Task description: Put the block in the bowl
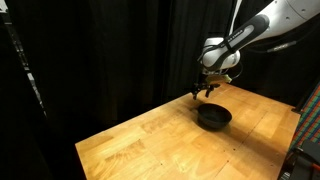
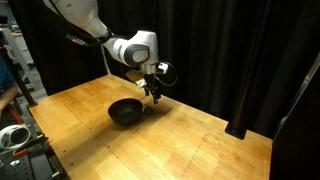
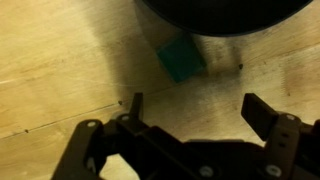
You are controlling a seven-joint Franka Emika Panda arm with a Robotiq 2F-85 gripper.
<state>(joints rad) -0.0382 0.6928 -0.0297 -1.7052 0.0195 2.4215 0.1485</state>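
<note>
The block is below my gripper and ahead of its fingers. I will move them toward the bowl (image 3: 230,10) and down around the green block (image 3: 182,59) next, then close.
A small green block (image 3: 182,58) lies on the wooden table just beside the rim of the black bowl (image 3: 230,10), which fills the top of the wrist view. My gripper (image 3: 198,110) is open and empty, and hovers above the table with the block ahead of its fingers. In both exterior views the gripper (image 1: 203,92) (image 2: 155,96) hangs a little above the table next to the bowl (image 1: 213,117) (image 2: 126,111). The block can be made out in the second exterior view, just right of the bowl.
The wooden table (image 1: 150,140) (image 2: 200,140) is backed by black curtains (image 1: 120,50) close behind the bowl. Equipment stands at the table's edge (image 2: 15,135). A dark rack stands at the side (image 1: 308,120).
</note>
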